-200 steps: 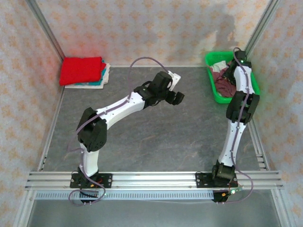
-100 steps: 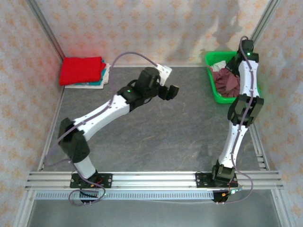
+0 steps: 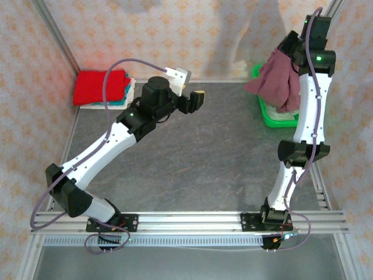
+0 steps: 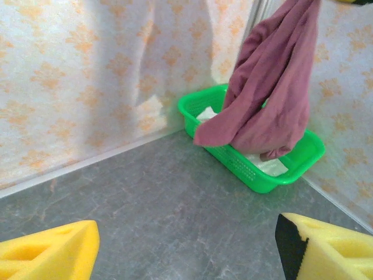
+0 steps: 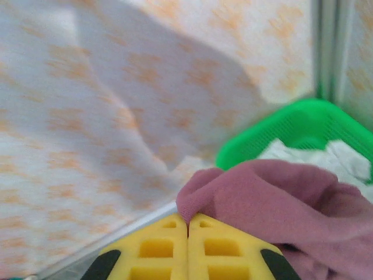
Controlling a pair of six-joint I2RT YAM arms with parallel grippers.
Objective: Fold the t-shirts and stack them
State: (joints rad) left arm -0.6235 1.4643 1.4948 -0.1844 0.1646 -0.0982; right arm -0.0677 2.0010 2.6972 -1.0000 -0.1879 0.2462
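Observation:
The grey tabletop between the arms lies bare. The fold swings with my right gripper from the green basket toward the table's open middle next and is released there.
A maroon t-shirt hangs bunched in the air above the green basket, with my right gripper shut on its top fold. The right wrist view shows the yellow pads pressed together with maroon cloth pinched between them. From the left wrist the maroon t-shirt dangles over the basket. My left gripper is open in mid-air over the table's far middle, its yellow fingertips wide apart and holding nothing. A folded bright red t-shirt lies on teal and white ones at the far left.
A white t-shirt lies in the green basket by the right wall. Patterned walls close in the back and both sides. The grey tabletop stretches between the two arms, and an aluminium rail runs along the near edge.
My right gripper has risen, lifting the maroon t-shirt out of the basket into the air. The left arm has stretched out further toward the back, its gripper moving left and away.

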